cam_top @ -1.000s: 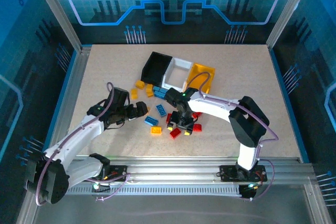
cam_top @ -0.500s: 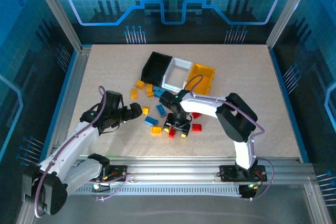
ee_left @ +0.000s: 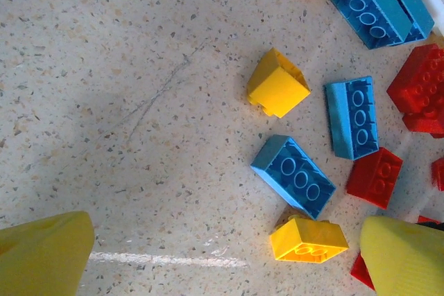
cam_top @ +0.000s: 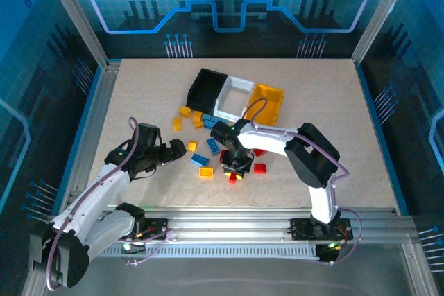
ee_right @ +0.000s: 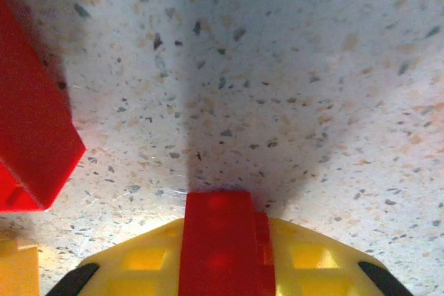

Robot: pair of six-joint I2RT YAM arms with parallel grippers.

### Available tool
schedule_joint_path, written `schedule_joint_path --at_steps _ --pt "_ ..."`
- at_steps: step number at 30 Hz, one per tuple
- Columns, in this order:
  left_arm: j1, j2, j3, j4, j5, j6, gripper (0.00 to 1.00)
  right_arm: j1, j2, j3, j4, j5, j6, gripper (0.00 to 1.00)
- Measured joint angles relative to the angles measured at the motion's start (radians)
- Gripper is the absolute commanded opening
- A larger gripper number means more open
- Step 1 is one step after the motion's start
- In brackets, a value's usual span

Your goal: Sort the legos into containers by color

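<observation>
The red brick in my right gripper lifts off the tabletop next, then goes outward over the yellow bin [cam_top: 270, 107] for release, because that bin stands empty.
Red, blue and yellow legos lie scattered in front of three bins: black [cam_top: 207, 88], white [cam_top: 236, 97] and yellow [cam_top: 268, 102]. My right gripper [cam_top: 236, 168] [ee_right: 222, 258] points straight down among them, shut on a red brick [ee_right: 220, 237] held low at the table surface. A second red brick [ee_right: 31, 140] lies just to its left. My left gripper [cam_top: 177, 149] [ee_left: 225, 261] hovers open to the left of the pile, nothing between its yellow fingers [ee_left: 43, 254]. Ahead of it lie a yellow brick [ee_left: 309, 239], a blue brick [ee_left: 293, 175] and another yellow brick [ee_left: 279, 82].
More blue bricks [ee_left: 352, 117] [ee_left: 381, 5] and red bricks [ee_left: 374, 177] [ee_left: 420, 88] lie toward the right arm. Three yellow bricks [cam_top: 184, 110] [cam_top: 176, 124] sit in front of the black bin. Metal frame rails [cam_top: 97, 123] border the table.
The right gripper shifted slightly left within the pile and now grips a red brick. The left arm drew back a little toward the left.
</observation>
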Motion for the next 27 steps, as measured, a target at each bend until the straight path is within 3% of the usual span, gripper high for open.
schedule_joint_path --at_steps 8,15,23,27 --pt "0.001 0.0 0.0 0.004 0.024 -0.002 0.99 -0.046 -0.145 0.009 -0.066 0.062 -0.085 0.19" --pt "-0.014 0.023 0.0 0.044 0.102 -0.003 0.99 -0.307 -0.206 0.15 -0.105 0.126 -0.222 0.19" --pt "-0.157 0.169 0.049 0.023 0.143 0.023 0.99 -0.512 -0.02 0.381 -0.106 0.155 -0.378 0.23" --pt "-0.197 0.178 0.057 0.019 0.147 0.022 0.99 -0.546 0.109 0.481 -0.113 0.151 -0.427 0.4"
